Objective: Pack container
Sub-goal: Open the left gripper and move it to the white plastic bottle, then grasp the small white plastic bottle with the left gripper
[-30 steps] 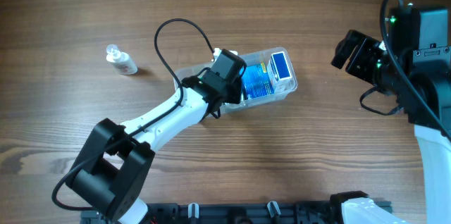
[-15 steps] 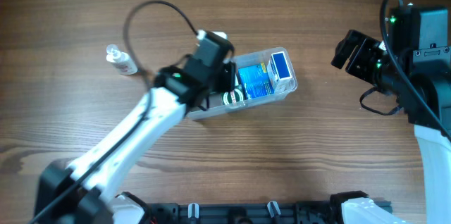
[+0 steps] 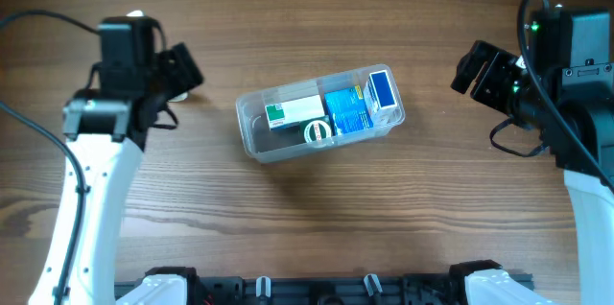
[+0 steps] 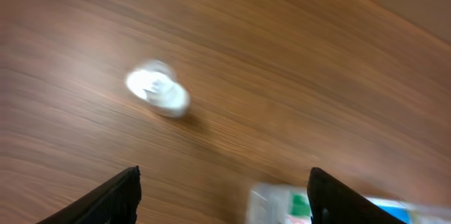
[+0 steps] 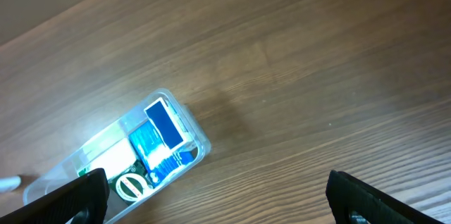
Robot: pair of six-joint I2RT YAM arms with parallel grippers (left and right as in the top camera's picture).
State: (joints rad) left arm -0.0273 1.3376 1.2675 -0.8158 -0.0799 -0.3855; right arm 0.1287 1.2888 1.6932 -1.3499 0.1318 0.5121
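The small white bottle (image 4: 158, 89) is to the left of my left gripper in the wrist view and below it. My left gripper should move left and go down with its open fingers around the bottle.
The container (image 3: 251, 134) is a clear shallow tub in the middle of the overhead view. It holds a green-and-white box (image 3: 295, 109), a blue packet (image 3: 345, 111), a blue-and-white box (image 3: 381, 89) and a round green-rimmed item (image 3: 318, 131). My left gripper (image 3: 182, 68) is open and empty, well to the left of the tub, above a small white bottle (image 4: 158, 89). A corner of the tub (image 4: 264, 199) shows blurred in the left wrist view. My right gripper (image 3: 470, 67) is open and empty, high at the right. Its view shows the tub (image 5: 201, 143) at lower left.
The wooden table (image 3: 432, 199) runs around the tub on all sides. The small bottle is mostly hidden under my left gripper in the overhead view. The arm bases stand at the front edge.
My left gripper has left the container and swung far to the left, over the small bottle. The green-and-white box now lies uncovered in the tub. The right arm has not moved.
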